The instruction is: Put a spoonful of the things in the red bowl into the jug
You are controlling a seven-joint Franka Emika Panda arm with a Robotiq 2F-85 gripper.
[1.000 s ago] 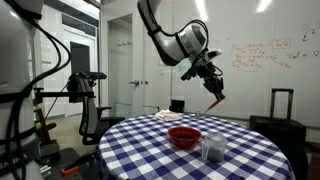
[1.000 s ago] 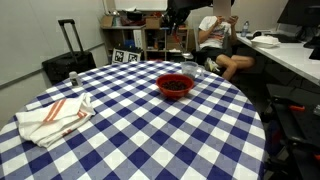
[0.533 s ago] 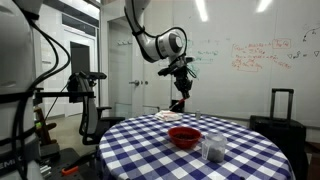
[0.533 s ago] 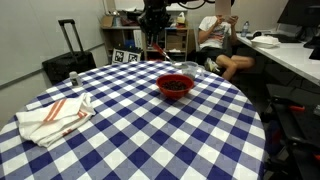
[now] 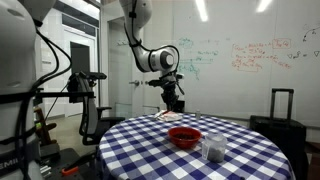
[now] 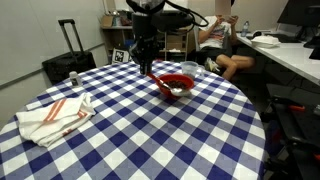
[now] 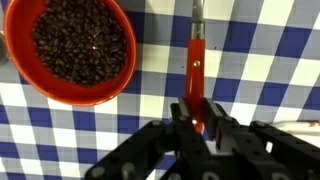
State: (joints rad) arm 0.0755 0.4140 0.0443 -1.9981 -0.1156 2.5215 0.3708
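Observation:
Next, my gripper moves down with the red spoon to the part of the checked cloth beside the bowl, which lies empty, and releases the spoon's handle.
The red bowl holds dark beans and sits at the upper left of the wrist view. It also shows in both exterior views on the checked table. My gripper is shut on the handle of a red spoon, which points away over the cloth beside the bowl. In both exterior views the gripper hangs above the table next to the bowl. The clear jug stands right by the bowl, on the side away from the gripper; only a sliver of it shows in the wrist view.
The round table has a blue-and-white checked cloth. A folded towel with orange stripes lies near one edge. A pale jar sits at the far edge. A suitcase and a seated person are behind the table.
The arm has swung across from the jug's side to the other side of the bowl and come lower, carrying the red spoon with it.

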